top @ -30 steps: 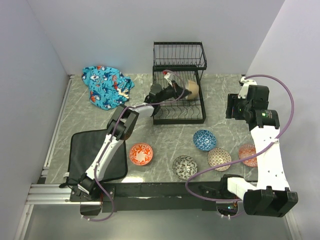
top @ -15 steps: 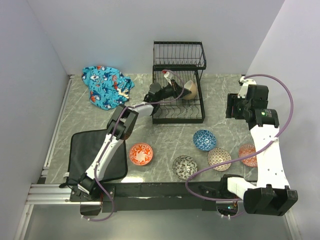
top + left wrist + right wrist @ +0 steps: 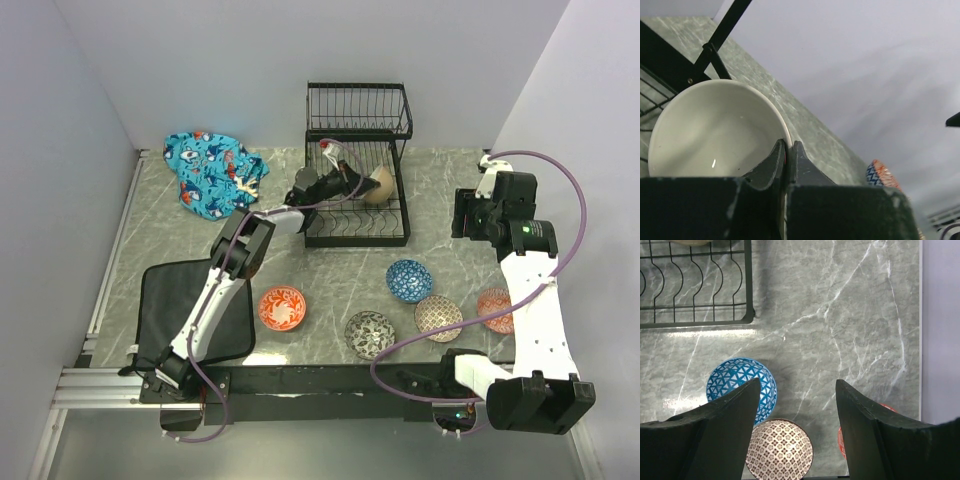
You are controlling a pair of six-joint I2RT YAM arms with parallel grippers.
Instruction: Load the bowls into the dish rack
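My left gripper holds the cream-white bowl by its rim. Next it needs to turn the bowl and go slightly outward over the rack wires, before I release the bowl's rim.
The black wire dish rack (image 3: 357,128) stands at the back middle of the table. Inside its lower tier my left gripper (image 3: 352,181) is shut on the rim of the cream-white bowl (image 3: 378,184); the left wrist view shows the jaws pinching that rim, with the bowl (image 3: 715,130) beside a rack strut (image 3: 722,32). On the table lie the red-orange floral (image 3: 283,307), black-and-white (image 3: 369,333), blue (image 3: 409,280), brown dotted (image 3: 438,317) and salmon (image 3: 495,305) bowls. My right gripper (image 3: 470,212) hangs open above the blue bowl (image 3: 742,382) and brown dotted bowl (image 3: 780,450), holding nothing.
A blue patterned cloth (image 3: 213,172) lies at the back left. A black mat (image 3: 190,310) covers the near left. Side walls close in the table on both sides. The rack's corner (image 3: 748,285) shows at the upper left of the right wrist view.
The cream-white bowl and my left gripper have shifted slightly left and down inside the rack's lower tier. The right arm has not moved.
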